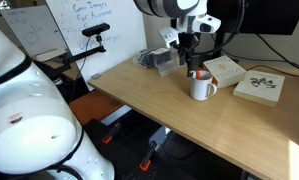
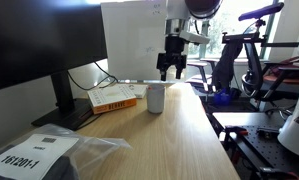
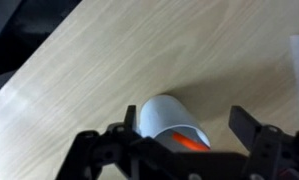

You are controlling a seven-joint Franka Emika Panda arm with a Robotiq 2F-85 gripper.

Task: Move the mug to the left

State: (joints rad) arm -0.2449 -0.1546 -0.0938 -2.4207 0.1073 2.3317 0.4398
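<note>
My gripper turns and lowers over the mug's rim [image 1: 194, 76] [image 3: 159, 134] opposite its handle next, one finger inside, since the upright mug stands open just below the gripper.
The mug [image 1: 201, 88] is small and white with a red-orange object inside, and stands upright on the wooden desk [image 1: 149, 95]; it also shows in an exterior view [image 2: 156, 97]. My gripper [image 1: 189, 55] hangs just above it, open and empty, and is also seen in an exterior view [image 2: 170, 68]. In the wrist view the mug [image 3: 161, 112] lies between the two spread fingers of the gripper [image 3: 187, 116], nearer the left finger. The fingers do not touch it.
Two books [image 1: 224, 68] [image 1: 259, 88] lie just behind and beside the mug. An orange-edged book [image 2: 114, 97], a monitor [image 2: 39, 45] and a plastic bag [image 2: 39, 155] sit along the desk. A whiteboard [image 1: 89, 25] stands past the desk's end.
</note>
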